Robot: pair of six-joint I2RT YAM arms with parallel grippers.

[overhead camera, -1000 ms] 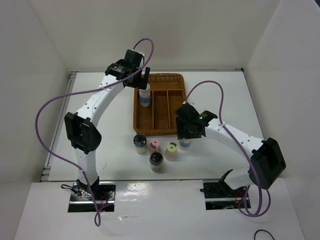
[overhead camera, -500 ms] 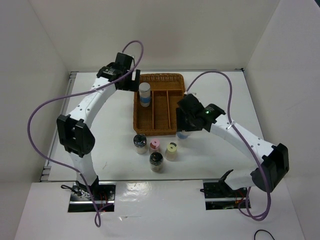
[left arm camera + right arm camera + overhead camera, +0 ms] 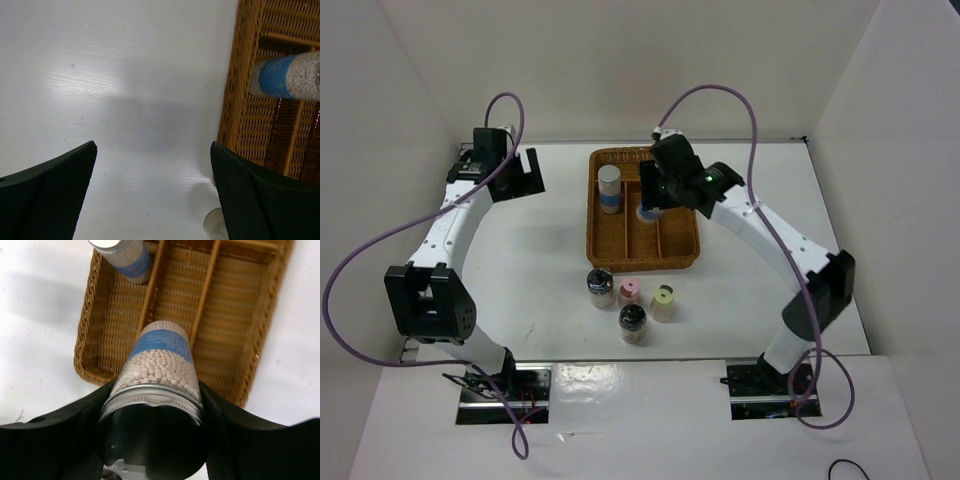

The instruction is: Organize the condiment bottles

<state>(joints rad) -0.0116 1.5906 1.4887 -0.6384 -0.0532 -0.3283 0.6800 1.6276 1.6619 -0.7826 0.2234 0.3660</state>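
The lane of the standing blue-label shaker has room on its near side [image 3: 609, 237] [image 3: 120, 326]. I will move my right gripper to the left in the top view and lower it there.
A wicker basket [image 3: 692, 250] with three lanes sits mid-table. One blue-label silver-lidded shaker [image 3: 609, 188] stands in its left lane; it also shows in the left wrist view [image 3: 285, 76] and the right wrist view [image 3: 125, 252]. My right gripper [image 3: 655, 198] is shut on the second blue-label shaker [image 3: 159, 370] and holds it above the basket's middle lane. My left gripper [image 3: 517, 175] is open and empty over bare table, left of the basket. Two dark-capped shakers [image 3: 600, 286] [image 3: 632, 322], a pink-capped one [image 3: 629, 291] and a pale-yellow-capped one [image 3: 663, 300] stand in front of the basket.
White walls enclose the table on three sides. Purple cables loop above both arms. The basket's left wall [image 3: 235, 85] is at the right of the left wrist view.
My right gripper lifted the blue-label shaker from the table and carried it back over the basket. My left gripper, already open, left the first shaker in the left lane and swung away left.
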